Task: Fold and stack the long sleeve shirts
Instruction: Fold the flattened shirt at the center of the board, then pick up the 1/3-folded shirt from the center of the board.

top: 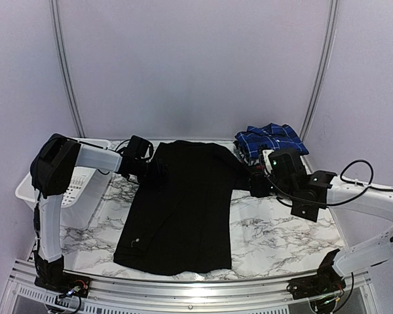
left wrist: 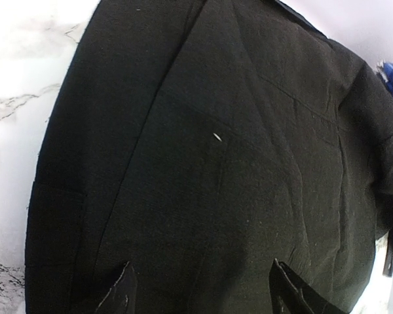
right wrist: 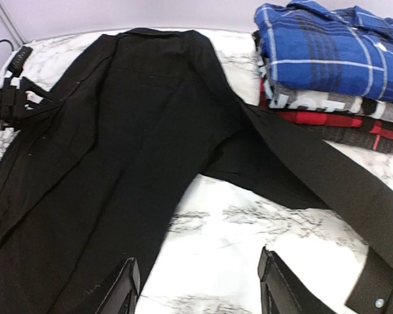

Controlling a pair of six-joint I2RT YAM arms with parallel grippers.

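Observation:
I need to move my right gripper to the right in the top view and down onto the sleeve's buttoned cuff, because the sleeve still stretches away from the shirt.
A black long-sleeve shirt (top: pixel 183 203) lies flat along the middle of the marble table, collar at the far end. Its right sleeve (right wrist: pixel 327 176) stretches out toward the right arm. My left gripper (top: pixel 158 169) is open over the shirt's upper left part; its wrist view is filled with black cloth (left wrist: pixel 209 163). My right gripper (top: pixel 250 183) is open and empty beside the shirt's right edge, over bare marble (right wrist: pixel 223 261). A stack of folded plaid shirts, blue-and-white on top (top: pixel 270 139), with red and black-and-white beneath (right wrist: pixel 340 114), sits at the back right.
A white plastic basket (top: pixel 75 190) stands at the table's left edge, by the left arm. The table's metal front rail (top: pixel 183 284) runs along the near side. White walls close in the back and sides.

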